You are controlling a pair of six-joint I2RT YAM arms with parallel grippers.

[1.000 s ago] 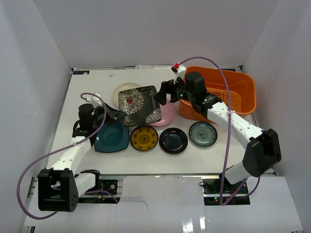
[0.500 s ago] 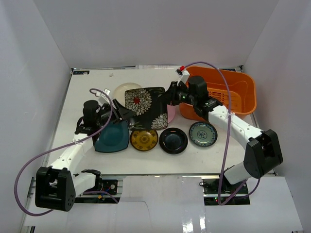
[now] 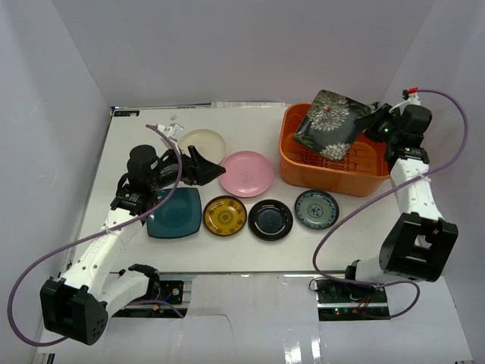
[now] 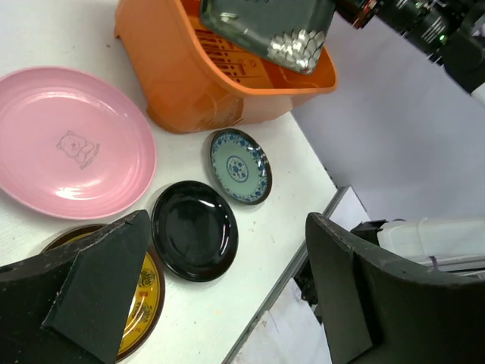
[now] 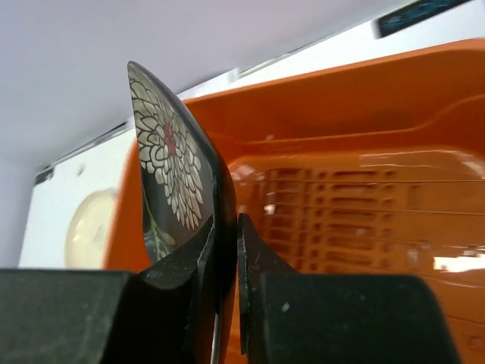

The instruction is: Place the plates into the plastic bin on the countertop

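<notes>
My right gripper is above the bin's slotted bottom and the floral plate is still hanging from it. Next it should lower the plate down inside the bin's orange sides onto the bottom and let go of the plate's rim.
My right gripper (image 3: 369,121) (image 5: 225,227) is shut on the rim of the square dark floral plate (image 3: 328,123) (image 5: 170,171) (image 4: 269,26), which hangs tilted over the orange plastic bin (image 3: 339,171) (image 5: 364,121) (image 4: 197,83). On the countertop (image 3: 136,144) lie the cream plate (image 3: 200,144), pink plate (image 3: 247,173) (image 4: 68,140), teal square plate (image 3: 176,212), yellow-brown plate (image 3: 225,215) (image 4: 144,303), black plate (image 3: 270,220) (image 4: 195,230) and blue-green plate (image 3: 316,209) (image 4: 240,165). My left gripper (image 3: 206,168) (image 4: 220,296) is open and empty above the table, left of the pink plate.
White walls (image 3: 45,114) close in the countertop on three sides. The bin stands at the back right corner. The table's near edge (image 3: 250,271) runs just below the row of plates.
The left gripper has let go of the floral plate and opened. The right gripper has closed on it and carried it right, from above the pink plate to over the bin.
</notes>
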